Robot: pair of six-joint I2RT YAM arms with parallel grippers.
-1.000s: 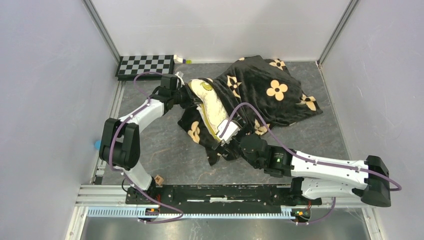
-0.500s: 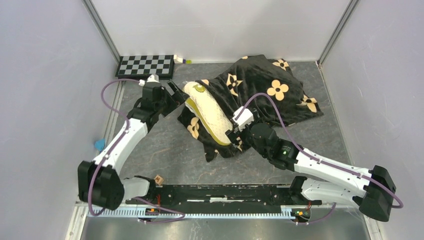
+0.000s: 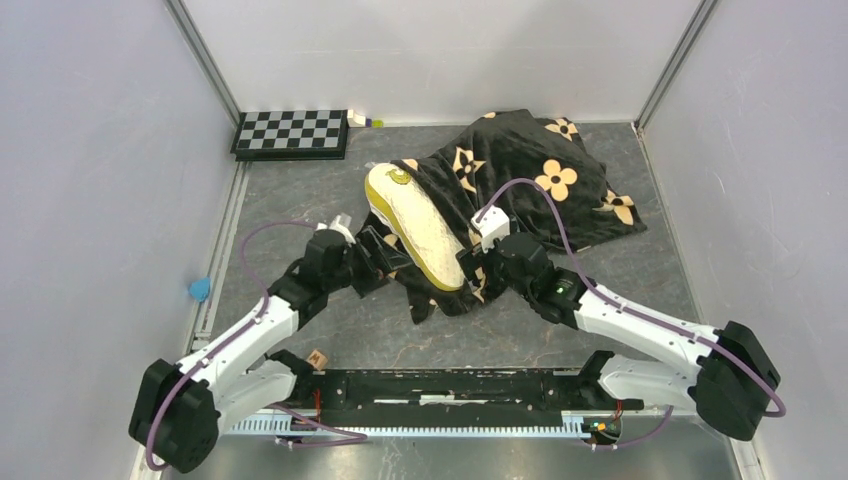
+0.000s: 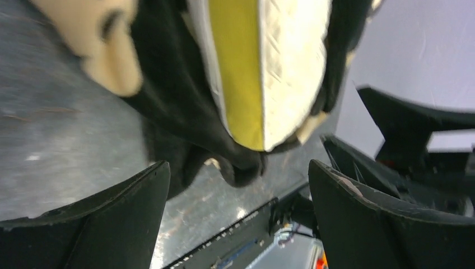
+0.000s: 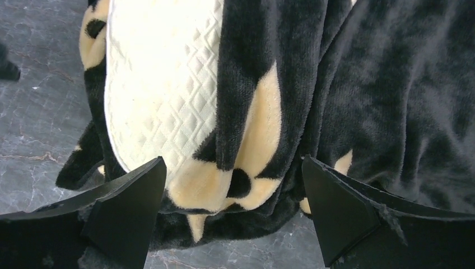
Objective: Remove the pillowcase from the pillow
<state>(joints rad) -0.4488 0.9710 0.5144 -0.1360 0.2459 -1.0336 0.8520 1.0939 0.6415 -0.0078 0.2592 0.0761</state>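
Note:
The pillow's yellow-banded near edge (image 3: 424, 267) is the next spot for my left gripper, which goes onto it toward the right in the top view, fingers open, because it lies bare outside the pillowcase.
The cream quilted pillow (image 3: 415, 228) with its yellow side band (image 4: 241, 73) lies diagonally in mid-table. Its near-left long edge sticks out of the black flowered pillowcase (image 3: 530, 180), which covers the far right half and wraps under the near end. My left gripper (image 3: 383, 262) stands open just left of the pillow's near end, holding nothing; its view shows the pillow (image 4: 285, 61) and dark cloth (image 4: 168, 106) ahead of the gripper (image 4: 238, 185). My right gripper (image 3: 468, 267) is open at the near right side, its jaws either side of a pillowcase fold (image 5: 246, 168) beside the pillow (image 5: 157, 84).
A black-and-white checkerboard (image 3: 290, 133) lies at the far left corner, with a small white and green object (image 3: 362, 120) beside it. A blue scrap (image 3: 200, 289) sits at the left edge. A small wooden cube (image 3: 318, 358) rests by the base rail (image 3: 450, 385).
The left gripper opened, let go of the cloth at the pillow's far end and swung toward the near end. The right gripper moved sideways and down, still open.

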